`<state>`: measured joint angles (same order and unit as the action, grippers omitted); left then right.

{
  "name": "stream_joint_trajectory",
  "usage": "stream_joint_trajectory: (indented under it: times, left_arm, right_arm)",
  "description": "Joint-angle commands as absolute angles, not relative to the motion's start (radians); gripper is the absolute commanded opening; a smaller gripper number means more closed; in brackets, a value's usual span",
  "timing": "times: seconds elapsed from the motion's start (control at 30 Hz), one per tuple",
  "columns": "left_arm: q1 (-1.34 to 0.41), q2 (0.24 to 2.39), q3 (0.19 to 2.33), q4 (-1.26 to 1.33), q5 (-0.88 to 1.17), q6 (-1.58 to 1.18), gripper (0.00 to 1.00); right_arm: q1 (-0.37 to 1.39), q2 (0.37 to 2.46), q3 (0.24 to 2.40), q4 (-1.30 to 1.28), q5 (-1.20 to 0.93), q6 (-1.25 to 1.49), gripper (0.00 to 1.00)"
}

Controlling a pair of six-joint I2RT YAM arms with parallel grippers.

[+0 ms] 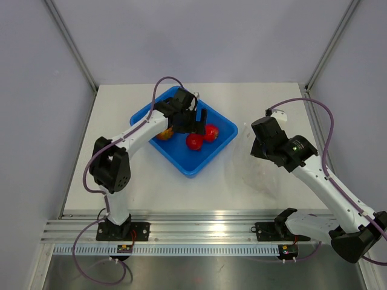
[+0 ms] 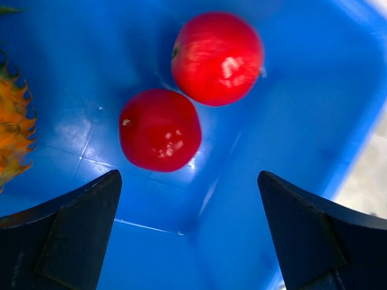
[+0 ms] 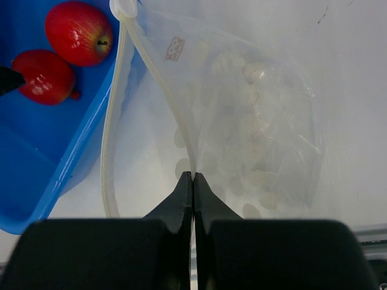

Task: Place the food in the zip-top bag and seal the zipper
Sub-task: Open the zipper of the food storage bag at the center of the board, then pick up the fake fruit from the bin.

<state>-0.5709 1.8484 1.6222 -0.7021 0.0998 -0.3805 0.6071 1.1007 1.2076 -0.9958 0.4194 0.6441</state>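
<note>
My left gripper will go down into the blue tray [image 2: 314,121] until my open fingers are on both sides of the nearer red fruit, and then close. The fruit lies below my fingers.
Two glossy red fruits [image 2: 159,129] [image 2: 217,58] lie in the blue tray [image 2: 314,121], with the orange pineapple [image 2: 12,133] at the left edge of the left wrist view. My left gripper [image 2: 188,175] hangs open well above the tray floor, higher than the fruits and holding nothing. From above, it [image 1: 195,124] sits over the tray beside the fruits [image 1: 194,141]. My right gripper [image 3: 193,174] is shut on the upper lip of the clear zip-top bag [image 3: 260,121], holding its mouth open beside the tray. The zipper [image 3: 110,133] curves along the lower lip.
The blue tray [image 1: 181,158] sits mid-table, its right corner next to the bag [image 1: 254,175]. A black fingertip [image 3: 9,78] of the left gripper shows by the fruits in the right wrist view. White walls and metal posts surround the table.
</note>
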Motion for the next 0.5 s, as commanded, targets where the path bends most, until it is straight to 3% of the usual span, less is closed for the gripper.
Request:
stream_joint_trajectory:
  times: [0.0,0.37,0.47]
  left_arm:
    - [-0.574,1.893,1.612,-0.657,0.023,-0.351,0.99]
    - [-0.574,2.031,1.664,-0.673,-0.011,-0.311,0.97]
    - [-0.574,2.049,1.671,-0.68,-0.008,-0.31,0.91]
  right_arm:
    - [0.612,1.098,1.244,-0.979,0.416,0.641,0.0]
    - [0.612,1.109,1.238,-0.96,0.405,0.643,0.0]
    - [0.611,1.117,1.239,-0.956,0.4,0.643,0.0]
